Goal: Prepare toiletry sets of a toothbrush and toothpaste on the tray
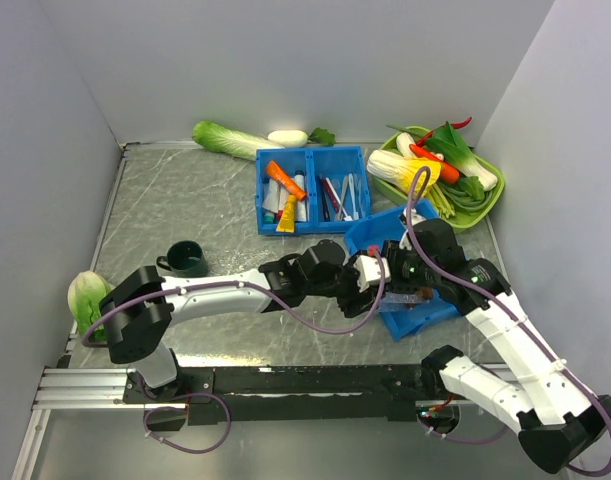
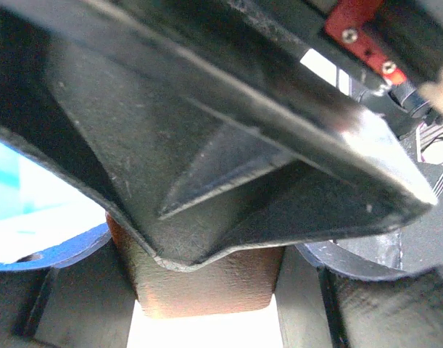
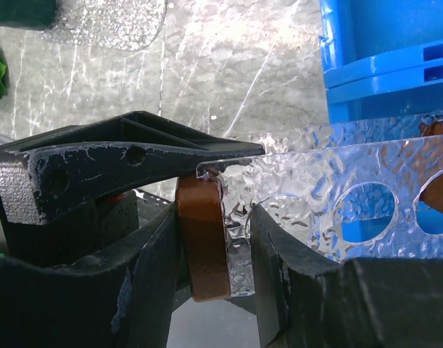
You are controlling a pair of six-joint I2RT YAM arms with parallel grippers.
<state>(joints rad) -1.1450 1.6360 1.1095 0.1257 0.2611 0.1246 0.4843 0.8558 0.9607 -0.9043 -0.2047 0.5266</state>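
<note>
The left gripper draws the brown block over the bare tabletop to its left in the top view next, clear of the second blue bin, and releases.
Orange toothpaste and yellow toothpaste lie in the left compartment of a blue bin. A dark red toothbrush lies among several others in its right compartment. The tray shows as a faint frosted sheet flat on the table beside a dark cup. My right gripper is open around the end of a clear textured plate with round holes, at the brown block there. My left gripper reaches in from the left, and that brown block fills the gap between its fingers.
A dark green cup stands at mid left. A second blue bin lies under the held plate. A green dish of vegetables sits at back right. A cabbage is at left, and greens lie along the back wall.
</note>
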